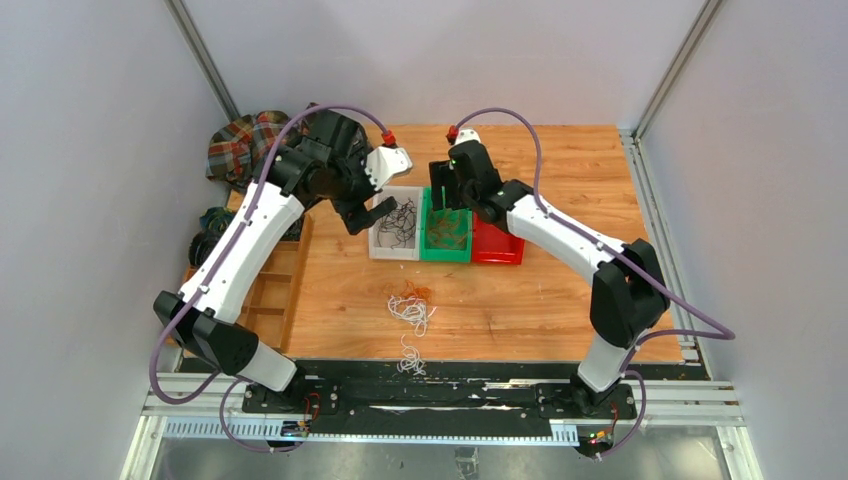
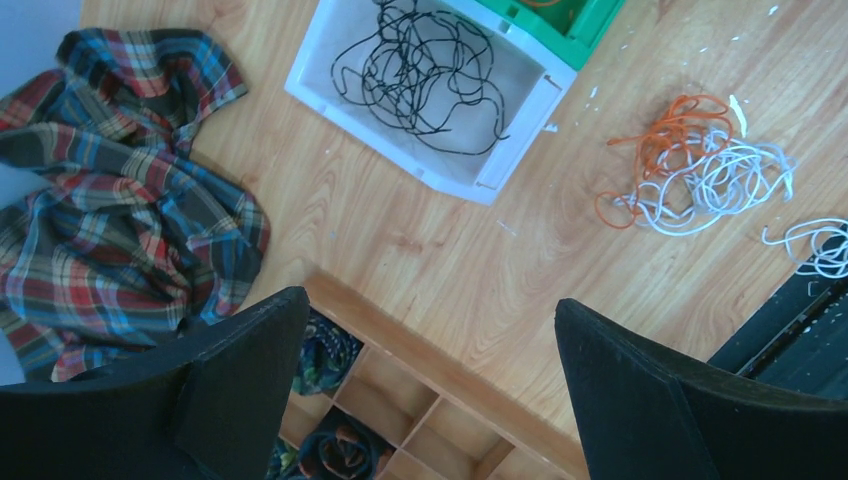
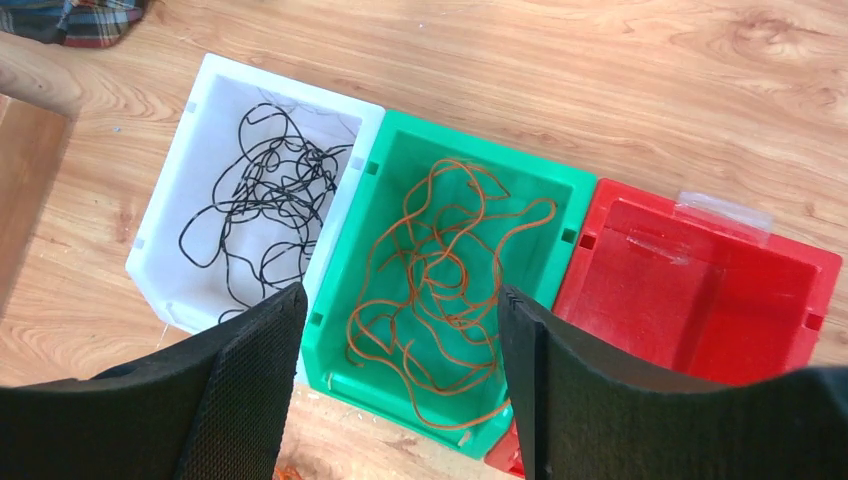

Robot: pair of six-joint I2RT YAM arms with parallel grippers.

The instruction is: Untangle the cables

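Note:
The tangle's orange parts lie below my right gripper, nearer my base, so it should next go back from the green bin [image 1: 446, 232] and down onto them.
The cables lie in three places. Black cables [image 2: 425, 70] fill the white bin [image 3: 290, 82], and orange-brown ones [image 3: 440, 270] lie in the green bin [image 3: 480, 148]. An orange and white tangle [image 2: 700, 165] rests on the table, with a loose white strand [image 2: 815, 245] near the front edge. My left gripper [image 2: 430, 300] hangs open and empty above the table's left side, beside the white bin [image 1: 395, 222]. Over the green bin [image 1: 446, 232] my right gripper [image 3: 402, 293] stands open, nothing between its fingers.
A red bin [image 3: 690, 290] sits to the right of the green one and holds no cables. A plaid cloth [image 2: 120, 190] lies at the back left. A wooden compartment tray [image 2: 430, 420] with dark rolled cloths runs along the table's left edge.

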